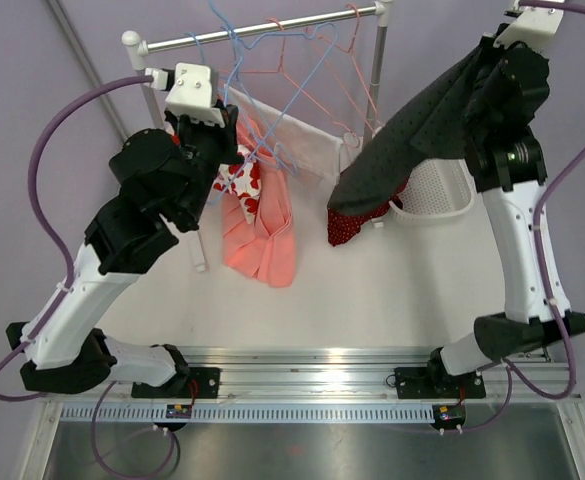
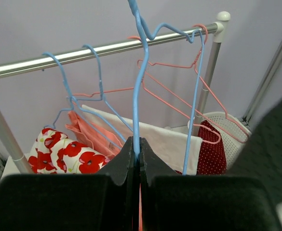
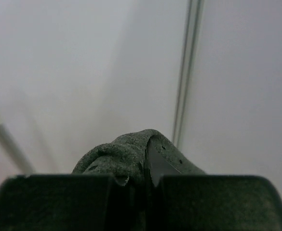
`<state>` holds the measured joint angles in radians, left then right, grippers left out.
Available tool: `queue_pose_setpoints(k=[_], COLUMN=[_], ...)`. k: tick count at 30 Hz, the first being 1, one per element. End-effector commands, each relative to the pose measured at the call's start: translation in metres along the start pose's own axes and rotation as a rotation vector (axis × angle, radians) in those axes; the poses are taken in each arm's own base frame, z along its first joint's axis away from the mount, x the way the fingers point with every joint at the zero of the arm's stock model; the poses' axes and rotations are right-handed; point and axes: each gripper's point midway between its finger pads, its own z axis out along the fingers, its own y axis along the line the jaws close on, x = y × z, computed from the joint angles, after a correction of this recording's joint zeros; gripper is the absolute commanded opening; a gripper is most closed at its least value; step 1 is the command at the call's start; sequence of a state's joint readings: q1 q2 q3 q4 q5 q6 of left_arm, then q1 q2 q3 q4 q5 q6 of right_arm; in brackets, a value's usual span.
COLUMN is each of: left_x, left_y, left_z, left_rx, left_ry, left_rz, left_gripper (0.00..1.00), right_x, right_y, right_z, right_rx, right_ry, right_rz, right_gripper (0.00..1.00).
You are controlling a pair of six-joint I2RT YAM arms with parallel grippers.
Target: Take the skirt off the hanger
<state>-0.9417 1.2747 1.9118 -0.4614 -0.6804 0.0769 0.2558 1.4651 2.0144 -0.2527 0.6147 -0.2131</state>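
My right gripper lowers toward the white basket and opens over it next, since the dark grey skirt (image 1: 404, 145) hangs free of the blue hanger.
My right gripper (image 1: 484, 72) is raised high at the right and shut on a dark grey skirt (image 1: 404, 145), which hangs down and to the left from it. The right wrist view shows the grey fabric (image 3: 124, 154) bunched between the closed fingers of the right gripper (image 3: 146, 168). My left gripper (image 1: 230, 148) is at the rack, shut on the wire of a blue hanger (image 2: 139, 91). In the left wrist view the left gripper (image 2: 136, 147) has its jaws pressed together on that wire. The skirt's edge shows at the right of that view (image 2: 275, 139).
A metal rail (image 1: 272, 30) carries several blue and pink wire hangers. Below it hang a pink garment (image 1: 264, 245), a poppy-print cloth (image 1: 240, 185) and a white cloth (image 1: 300, 142), and a red dotted garment (image 1: 348, 226) lies to their right. A white basket (image 1: 442, 195) stands at the back right.
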Motion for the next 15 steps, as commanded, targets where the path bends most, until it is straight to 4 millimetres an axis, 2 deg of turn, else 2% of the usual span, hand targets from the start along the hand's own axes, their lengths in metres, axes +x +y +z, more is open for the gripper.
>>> queue_pose_setpoints(k=[1,2,3,4,5,6,7,9,11,13,14,15], left_x=[-0.03,-0.028,-0.032,-0.031,-0.021,-0.019,-0.019,-0.004,0.008,0.022,0.034,0.04], left_y=[-0.015,-0.02,-0.019,-0.02,-0.03,-0.031,-0.03,-0.037,-0.035,-0.035,-0.034,-0.034], left_z=[0.009,0.015,0.019,0.023,0.035,0.039,0.043,0.056,0.059,0.06,0.061,0.061], left_rx=[0.041,0.041,0.022,0.011,0.005,-0.007,-0.036,-0.06,-0.113,-0.164,-0.186,-0.204], left_ry=[-0.085,-0.085,-0.091,-0.09,-0.068,-0.063,-0.062,-0.031,0.001,0.032,0.052,0.063], left_rz=[-0.075,-0.072,-0.079,-0.077,-0.058,-0.053,-0.058,-0.042,-0.027,-0.002,0.015,0.022], left_gripper=[0.0,0.0,0.0,0.0,0.0,0.0,0.0,0.0,0.0,0.0,0.0,0.0], right_x=[0.0,0.005,0.032,0.045,0.053,0.062,0.09,0.118,0.163,0.185,0.216,0.212], right_y=[-0.017,-0.034,-0.027,-0.025,-0.019,-0.015,-0.005,0.006,0.011,0.007,0.004,0.006], right_z=[0.052,0.066,0.087,0.098,0.107,0.115,0.129,0.139,0.146,0.147,0.144,0.148], right_rx=[0.073,0.104,0.1,0.091,0.066,0.055,0.043,0.026,0.038,0.067,0.089,0.089], right_ry=[-0.094,-0.103,-0.064,-0.047,-0.037,-0.032,0.006,0.052,0.132,0.15,0.201,0.149], right_rz=[0.119,0.128,0.163,0.185,0.197,0.204,0.193,0.197,0.171,0.151,0.117,0.133], right_gripper=[0.0,0.0,0.0,0.0,0.0,0.0,0.0,0.0,0.0,0.0,0.0,0.0])
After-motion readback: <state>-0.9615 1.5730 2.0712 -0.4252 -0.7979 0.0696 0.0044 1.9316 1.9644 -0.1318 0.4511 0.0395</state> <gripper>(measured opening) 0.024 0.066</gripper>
